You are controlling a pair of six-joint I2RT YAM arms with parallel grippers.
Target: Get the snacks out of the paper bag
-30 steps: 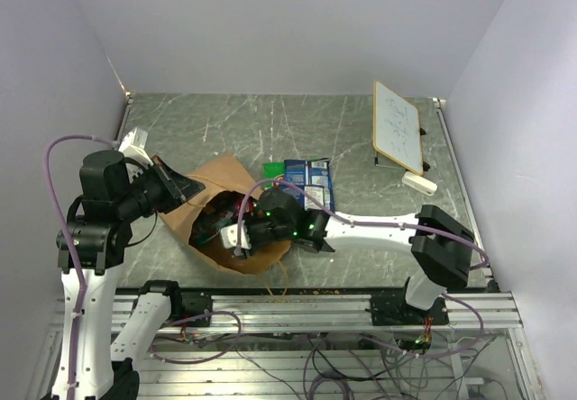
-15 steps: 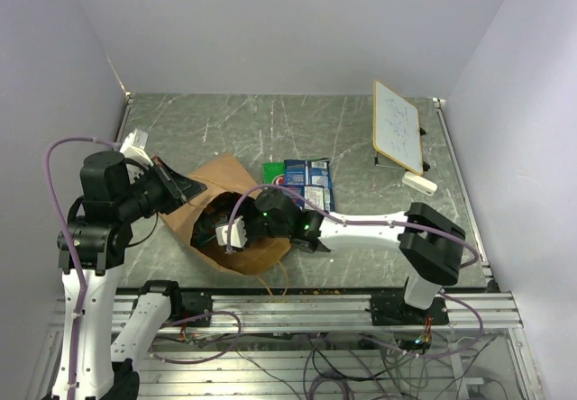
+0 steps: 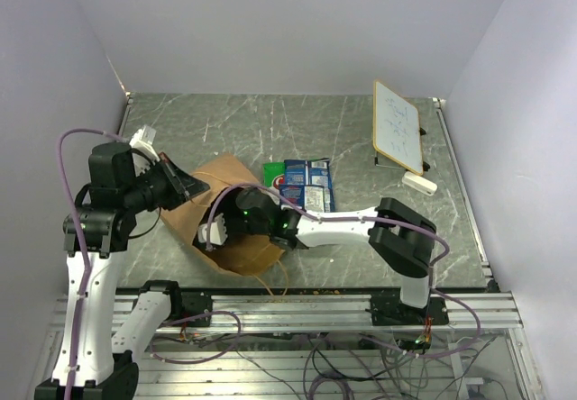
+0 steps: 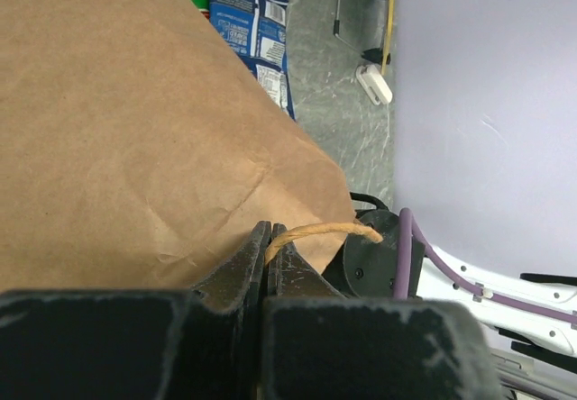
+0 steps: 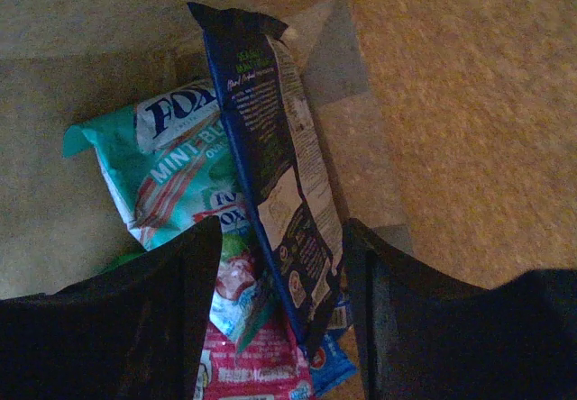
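Observation:
Next, my right gripper slides farther into the bag and closes on the middle of the dark blue packet (image 5: pixel 270 166), since it stands between my open fingers.
The brown paper bag (image 3: pixel 236 249) lies on its side at the table's front left. My left gripper (image 3: pixel 185 186) is shut on the bag's looped paper handle (image 4: pixel 317 231), holding the mouth up. My right gripper (image 3: pixel 216 229) reaches inside the bag, and its jaws stand open on either side of an upright dark blue snack packet (image 5: pixel 270 166). Behind that packet lie a teal mint packet (image 5: pixel 167 170) and a red packet (image 5: pixel 257 368). Outside the bag, blue packets (image 3: pixel 308 184) and a green packet (image 3: pixel 272 171) lie on the table.
A white framed board (image 3: pixel 397 125) leans at the back right, with a small white block (image 3: pixel 419 182) in front of it. Walls close in on the left, back and right. The aluminium rail (image 3: pixel 297 308) with both arm bases runs along the near edge.
My right gripper has pushed further left into the bag and its jaws have widened. The left arm has shifted slightly, still holding the handle.

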